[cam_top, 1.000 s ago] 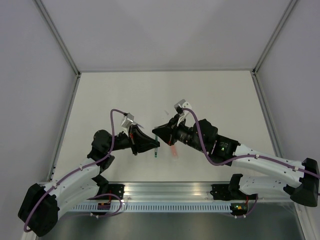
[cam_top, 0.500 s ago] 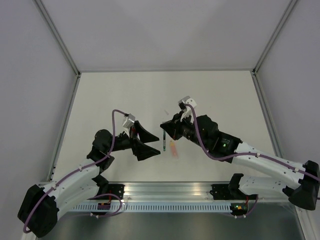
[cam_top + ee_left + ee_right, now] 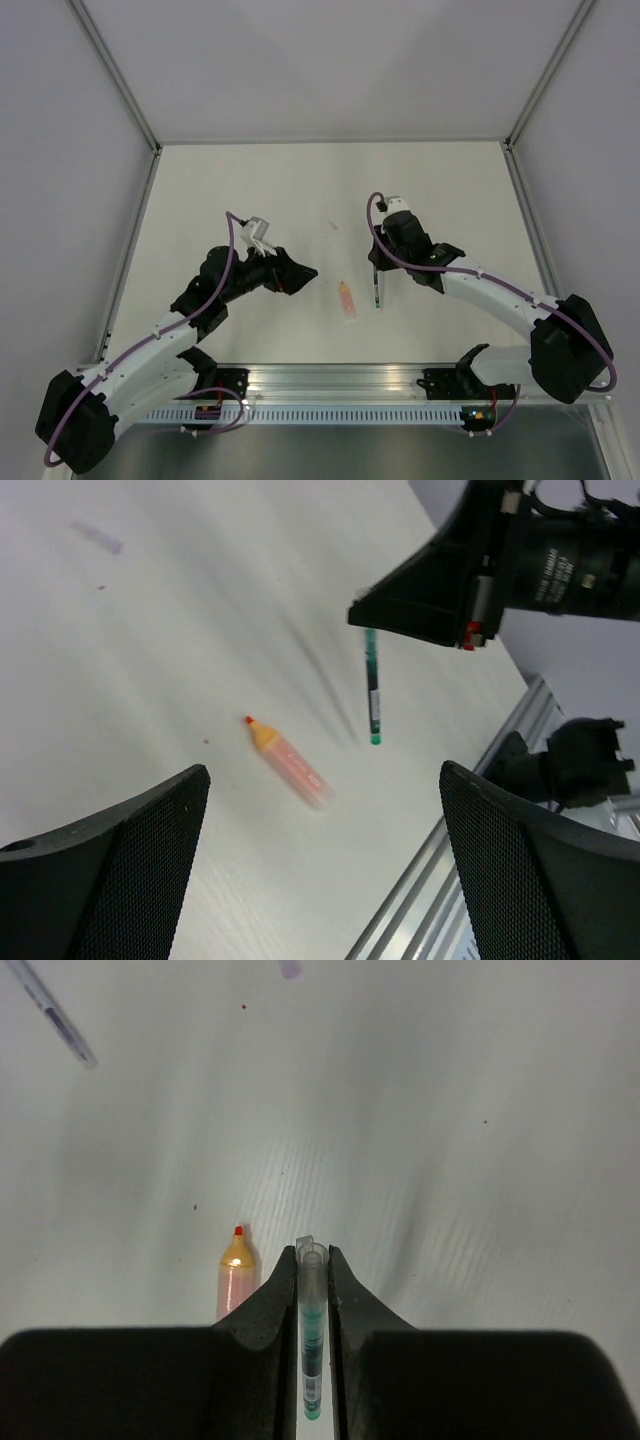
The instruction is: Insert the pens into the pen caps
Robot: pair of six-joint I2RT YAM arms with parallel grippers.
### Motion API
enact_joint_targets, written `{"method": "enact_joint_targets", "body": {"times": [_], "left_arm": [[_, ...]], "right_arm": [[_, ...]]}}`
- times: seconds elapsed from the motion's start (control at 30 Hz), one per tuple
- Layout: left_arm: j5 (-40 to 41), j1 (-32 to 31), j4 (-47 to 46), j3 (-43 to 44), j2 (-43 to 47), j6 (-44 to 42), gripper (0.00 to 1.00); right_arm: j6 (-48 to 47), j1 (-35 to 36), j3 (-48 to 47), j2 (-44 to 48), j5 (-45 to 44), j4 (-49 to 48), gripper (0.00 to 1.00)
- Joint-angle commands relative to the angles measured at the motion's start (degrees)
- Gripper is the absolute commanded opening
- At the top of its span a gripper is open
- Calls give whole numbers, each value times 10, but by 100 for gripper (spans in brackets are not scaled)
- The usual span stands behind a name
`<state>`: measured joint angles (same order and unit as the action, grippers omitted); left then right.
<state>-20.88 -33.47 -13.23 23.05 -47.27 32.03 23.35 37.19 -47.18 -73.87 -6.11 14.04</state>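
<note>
I should next lower my right gripper to the clear tabletop (image 3: 362, 287) (image 3: 279, 1228) below it, beside the pale orange pen, and release the dark pen.
My right gripper (image 3: 313, 1256) is shut on the dark pen with green ends (image 3: 313, 1335), which runs lengthwise between its fingers with a clear cap-like tube at its far tip. In the top view this pen (image 3: 376, 290) hangs below the right gripper (image 3: 376, 266). The pale orange pen (image 3: 346, 299) lies on the table just left of it, with a yellow cone and a red tip (image 3: 236, 1275). My left gripper (image 3: 296, 272) stands wide open and empty, left of both pens. Its wrist view shows the orange pen (image 3: 289, 764), the green pen (image 3: 373, 698) and the right gripper (image 3: 430, 595). No loose pen caps are in view.
A thin pale stick (image 3: 50, 1010) lies on the table, far left of the right gripper. A small pale purple object lies on the table farther back. The metal rail (image 3: 340, 385) runs along the near edge, and grey walls enclose the white table (image 3: 450, 190).
My left gripper has opened, letting go of the green pen, and drawn back to the left. My right gripper has carried that pen to the right. The orange pen lies where it was.
</note>
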Motion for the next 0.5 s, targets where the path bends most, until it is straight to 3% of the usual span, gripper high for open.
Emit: {"method": "enact_joint_targets", "body": {"times": [0.0,0.17,0.33,0.47], "left_arm": [[116,1,100,49,-33,-10,100],[185,1,154,69,-64,24,100],[281,1,227,115,-107,84,100],[293,1,251,135,-121,118,100]], "right_arm": [[10,-12,8,-14,3,-9,1],[16,-28,24,-63,8,-45,2],[28,-61,39,-103,20,-86,15],[32,-64,31,-106,21,-86,30]]}}
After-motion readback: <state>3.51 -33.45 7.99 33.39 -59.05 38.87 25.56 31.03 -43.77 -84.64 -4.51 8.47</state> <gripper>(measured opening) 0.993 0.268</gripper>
